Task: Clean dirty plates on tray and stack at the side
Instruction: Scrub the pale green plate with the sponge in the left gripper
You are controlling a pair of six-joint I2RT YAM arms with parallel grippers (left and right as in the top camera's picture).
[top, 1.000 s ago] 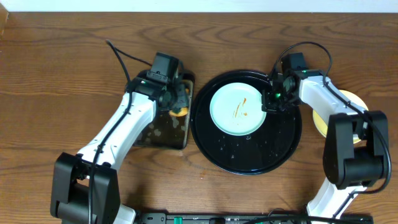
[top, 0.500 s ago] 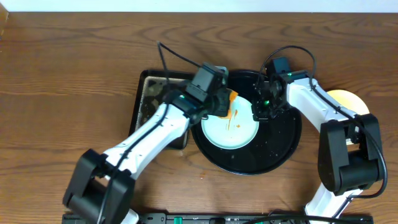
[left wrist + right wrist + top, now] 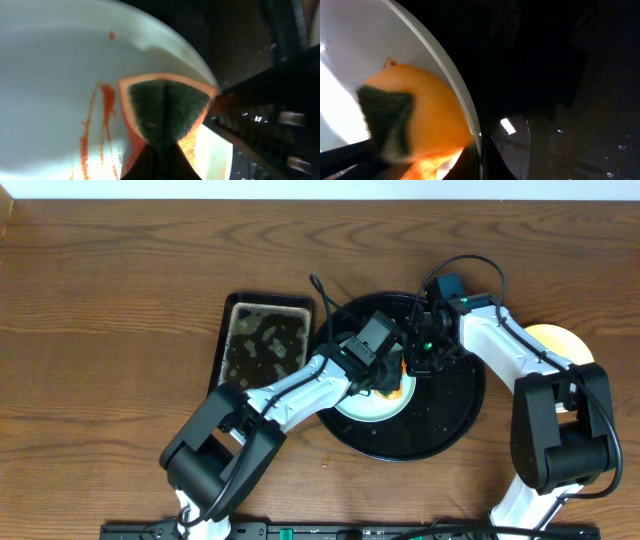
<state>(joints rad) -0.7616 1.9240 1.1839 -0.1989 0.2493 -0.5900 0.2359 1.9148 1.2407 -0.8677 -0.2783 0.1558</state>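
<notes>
I will next move my left gripper to the left in the overhead view to release the sponge in the dark pan [image 3: 264,362], and I will wipe the plate first because sauce streaks remain.
A pale mint-blue plate [image 3: 362,404] with orange sauce streaks lies in the round black tray [image 3: 440,430]. My left gripper [image 3: 388,378] is shut on an orange sponge with a dark green face [image 3: 165,112] and presses it on the plate's right side [image 3: 50,75]. My right gripper [image 3: 425,356] is shut on the plate's right rim [image 3: 465,107], with the sponge [image 3: 415,120] just beside it. A pale yellow plate [image 3: 560,340] lies right of the tray, partly under my right arm.
A rectangular dark pan [image 3: 262,340] holding dark liquid stands left of the tray. The tray floor [image 3: 570,125] is wet with drops. The wooden table extends to the left and far side.
My left arm brought the sponge from the pan across onto the plate, then rightwards over it toward the right gripper. The right gripper stays on the plate's rim.
</notes>
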